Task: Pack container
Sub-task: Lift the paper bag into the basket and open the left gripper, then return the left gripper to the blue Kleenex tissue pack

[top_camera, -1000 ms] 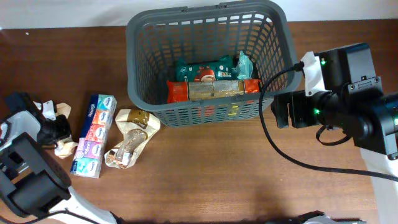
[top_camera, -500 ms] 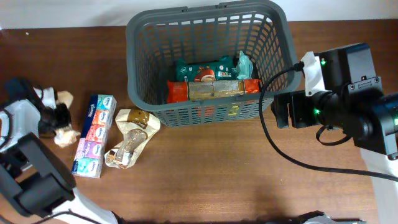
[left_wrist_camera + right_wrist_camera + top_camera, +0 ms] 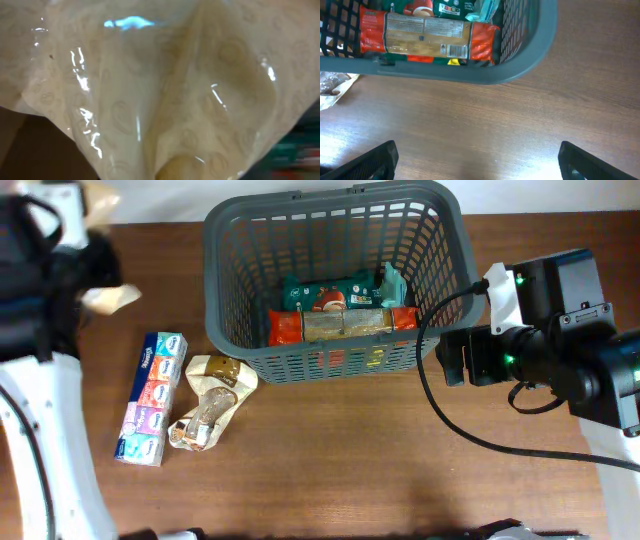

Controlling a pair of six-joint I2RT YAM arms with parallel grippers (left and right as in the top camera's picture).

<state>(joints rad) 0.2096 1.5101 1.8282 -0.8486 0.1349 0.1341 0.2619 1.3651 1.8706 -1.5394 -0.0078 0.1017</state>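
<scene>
I will next move my left gripper over the basket's left rim and lower the cream packet into the empty end by the tissues.
The container (image 3: 330,366), a dark grey lattice basket, stands at the back of the table; its front wall also fills the top of the right wrist view (image 3: 520,70). Inside lie a red-and-gold packet (image 3: 343,324) and a green packet (image 3: 325,290). My left gripper (image 3: 92,280) is raised at the far left, blurred, shut on a cream crinkly packet (image 3: 112,297). That packet (image 3: 160,90) fills the left wrist view and hides the fingers. My right gripper (image 3: 480,162) hangs open over bare wood, right of the basket (image 3: 455,358).
A long pack of tissues (image 3: 150,395) and a clear brown snack bag (image 3: 208,400) lie on the table left of the basket. The snack bag's corner shows in the right wrist view (image 3: 332,90). A black cable (image 3: 440,420) loops from the right arm.
The left arm has risen from the table at the left edge, carrying the cream packet up and toward the back. The right arm has stayed still.
</scene>
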